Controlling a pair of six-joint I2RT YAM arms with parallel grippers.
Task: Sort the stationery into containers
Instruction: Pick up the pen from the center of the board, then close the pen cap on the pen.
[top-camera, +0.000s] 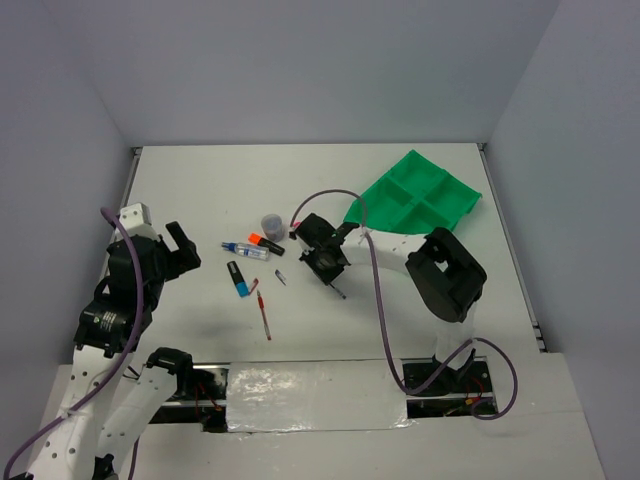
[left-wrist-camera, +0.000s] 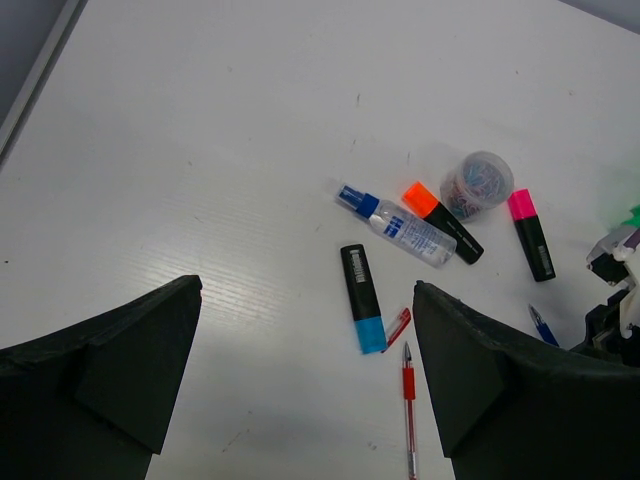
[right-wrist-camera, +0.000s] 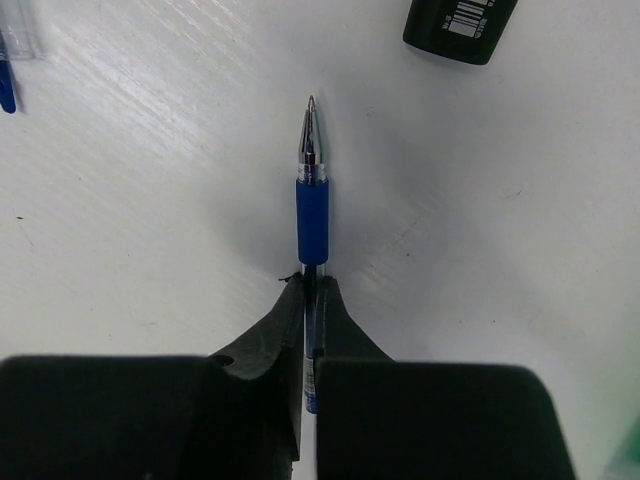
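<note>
The small blue cap is below my left gripper and to its right in the top view. I will move the open, empty fingers across and down around it next.
My right gripper (right-wrist-camera: 310, 287) is shut on a thin blue pen (right-wrist-camera: 311, 205) just behind its blue grip; the pen's tip points away, low over the white table. Seen from above, this gripper (top-camera: 326, 264) sits left of the green four-compartment tray (top-camera: 420, 195). My left gripper (left-wrist-camera: 307, 292) hangs open above the table with nothing between its fingers. Below it lie a blue-ended highlighter (left-wrist-camera: 361, 298), a red pen (left-wrist-camera: 408, 410), a clear-blue tube (left-wrist-camera: 405, 228), an orange-ended highlighter (left-wrist-camera: 442, 220) and a pink-ended highlighter (left-wrist-camera: 530, 235).
A small grey round tub (left-wrist-camera: 477, 185) of coloured clips stands beside the orange highlighter. A loose red cap (left-wrist-camera: 397, 327) lies by the blue highlighter. A small dark piece (top-camera: 281, 278) lies left of the right gripper. Grey walls enclose the table.
</note>
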